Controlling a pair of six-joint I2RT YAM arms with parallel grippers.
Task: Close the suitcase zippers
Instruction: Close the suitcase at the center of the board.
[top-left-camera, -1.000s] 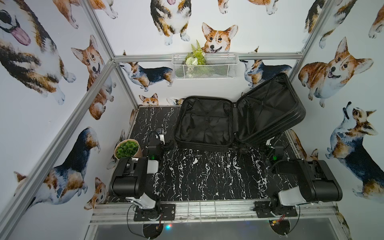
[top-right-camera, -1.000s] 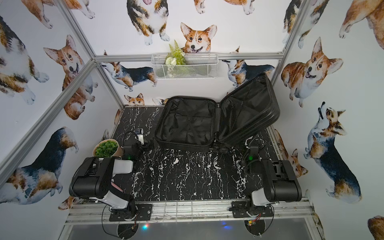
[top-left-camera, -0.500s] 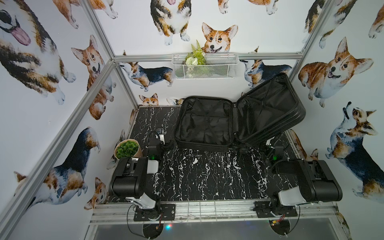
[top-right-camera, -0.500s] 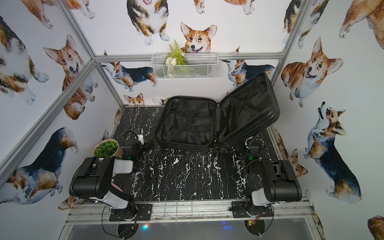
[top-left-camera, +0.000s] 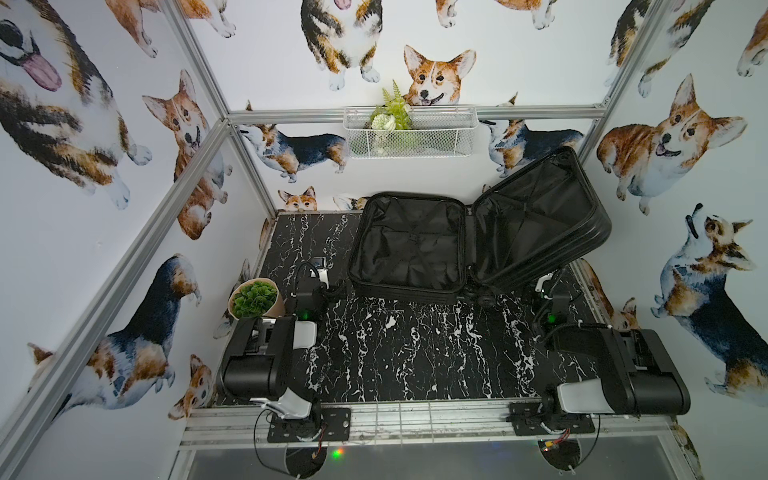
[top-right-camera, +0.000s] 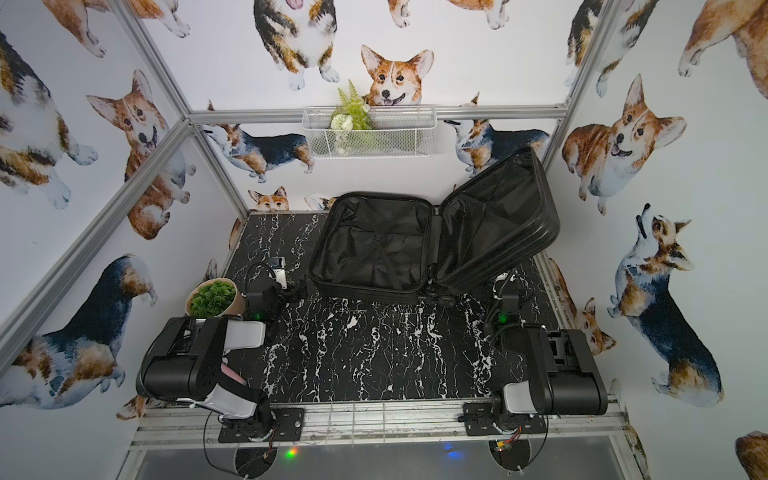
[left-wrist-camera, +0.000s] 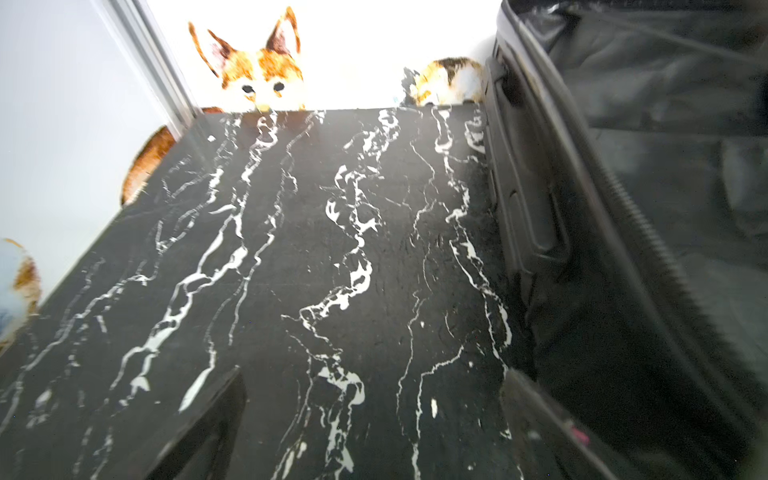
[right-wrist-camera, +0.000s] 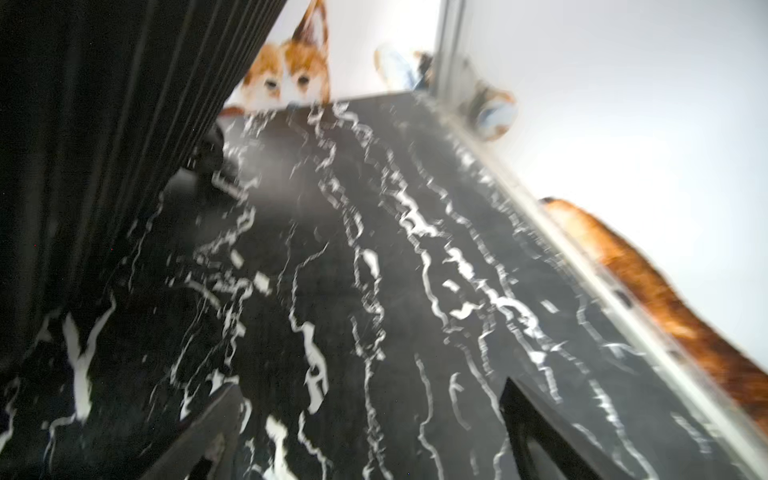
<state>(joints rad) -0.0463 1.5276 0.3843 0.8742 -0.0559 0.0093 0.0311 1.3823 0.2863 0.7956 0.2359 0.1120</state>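
Next, my left gripper moves outward and up along the case's side, over the flat half's outer rim (top-left-camera: 357, 238) (left-wrist-camera: 577, 156), because only table lies between its open fingers.
The black suitcase (top-left-camera: 407, 249) lies open at the back of the table in both top views. One half lies flat with its fabric lining up. The ribbed lid (top-left-camera: 540, 216) stands tilted up on the right. The zippers' toothed track (left-wrist-camera: 636, 232) runs along the rim of the flat half in the left wrist view; I can make out no pulls. My left gripper (top-left-camera: 334, 289) is open, low beside the case's near left corner, with only table between its fingers (left-wrist-camera: 224, 399). My right gripper (top-left-camera: 546, 284) is open and empty under the raised lid's ribbed shell (right-wrist-camera: 104, 124).
A potted green plant (top-left-camera: 253, 297) stands just left of my left arm. A white wire basket (top-left-camera: 409, 133) with greenery hangs on the back wall. The black marble table (top-left-camera: 395, 353) is bare in front of the case. An aluminium frame rail (right-wrist-camera: 561, 249) borders the table's right edge.
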